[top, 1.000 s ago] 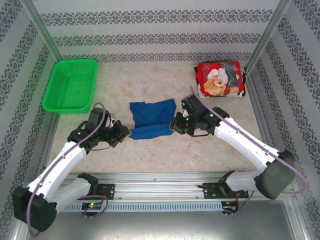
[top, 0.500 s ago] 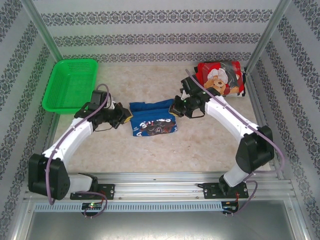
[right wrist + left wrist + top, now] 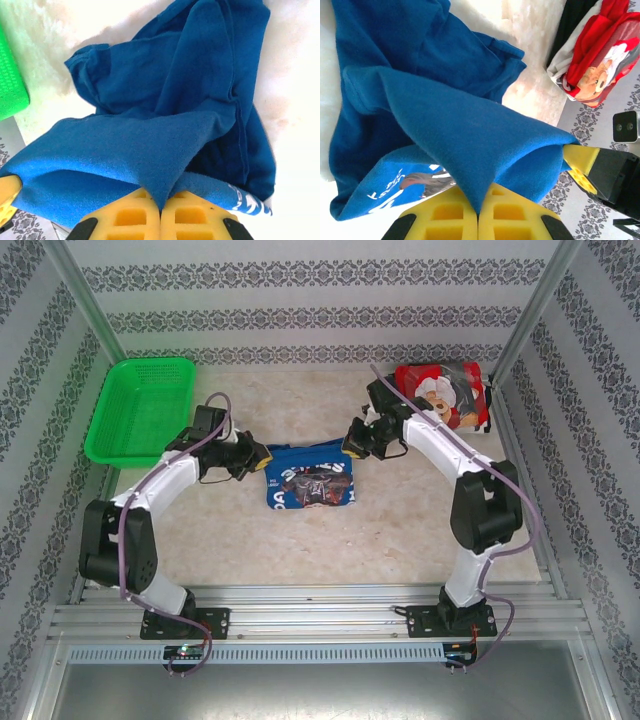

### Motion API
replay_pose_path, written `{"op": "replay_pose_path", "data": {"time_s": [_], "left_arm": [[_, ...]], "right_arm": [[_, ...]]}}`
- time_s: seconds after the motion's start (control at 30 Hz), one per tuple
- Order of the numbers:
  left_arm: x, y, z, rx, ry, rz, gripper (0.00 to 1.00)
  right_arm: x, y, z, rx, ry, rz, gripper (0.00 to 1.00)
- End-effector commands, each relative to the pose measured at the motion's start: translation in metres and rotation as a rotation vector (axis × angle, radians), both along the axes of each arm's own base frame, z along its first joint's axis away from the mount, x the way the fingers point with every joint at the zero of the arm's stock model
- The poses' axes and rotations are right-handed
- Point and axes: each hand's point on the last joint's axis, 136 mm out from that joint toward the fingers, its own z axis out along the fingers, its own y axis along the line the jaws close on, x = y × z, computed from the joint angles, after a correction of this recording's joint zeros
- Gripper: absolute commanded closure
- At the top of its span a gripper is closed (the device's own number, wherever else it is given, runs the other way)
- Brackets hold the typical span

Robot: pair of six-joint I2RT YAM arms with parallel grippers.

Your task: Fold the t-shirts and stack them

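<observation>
I should next move my left gripper down and slightly outward onto the darker blue under-layer [image 3: 279, 448] [image 3: 435, 65] and release the corner, because the t-shirt's lifted edge still hangs above the tabletop.
The royal blue t-shirt [image 3: 306, 478] lies mid-table, its printed side with white lettering facing up and its far edge lifted. My left gripper [image 3: 260, 458] is shut on that edge's left corner; in the left wrist view the blue cloth [image 3: 470, 125] runs pinched into the yellow pads [image 3: 445, 215]. My right gripper [image 3: 352, 440] is shut on the right corner, the blue fabric [image 3: 165, 125] caught between its yellow pads [image 3: 195, 217]. The red t-shirt [image 3: 440, 398] with a teddy-bear print lies folded at the back right, also seen as a red bundle [image 3: 600, 55].
A green plastic basket [image 3: 143, 410] stands at the back left, its corner [image 3: 10, 85] near the blue shirt. Patterned walls enclose the table on three sides. Metal rails run along the near edge by the arm bases.
Both grippers carried the blue shirt's near edge away toward the back. The fold has turned over, so the printed side now faces up.
</observation>
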Motion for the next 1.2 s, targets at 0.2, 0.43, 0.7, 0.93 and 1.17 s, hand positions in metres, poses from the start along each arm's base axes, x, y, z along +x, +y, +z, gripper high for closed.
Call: {"op": "replay_pose_path", "data": {"time_s": [0.2,0.43,0.7,0.93,1.17], "left_arm": [[0.036,0.011,-0.014,-0.003,-0.033,0.019,1.00],[0.056,0.014,-0.026,0.007,-0.021,0.026,1.00],[0.073,0.017,-0.049,0.012,0.013,0.042,0.93],[0.101,0.028,-0.027,-0.030,-0.064,0.121,0.44],[0.119,0.036,0.078,0.022,-0.288,0.120,0.00]], "right_arm": [[0.042,-0.007,-0.018,-0.027,-0.015,0.015,0.98],[0.063,-0.011,-0.036,-0.024,0.011,0.007,0.97],[0.085,-0.010,-0.054,-0.012,0.033,0.000,0.87],[0.111,-0.012,-0.037,0.021,-0.037,-0.032,0.53],[0.107,-0.037,0.044,-0.018,-0.236,-0.030,0.48]]}}
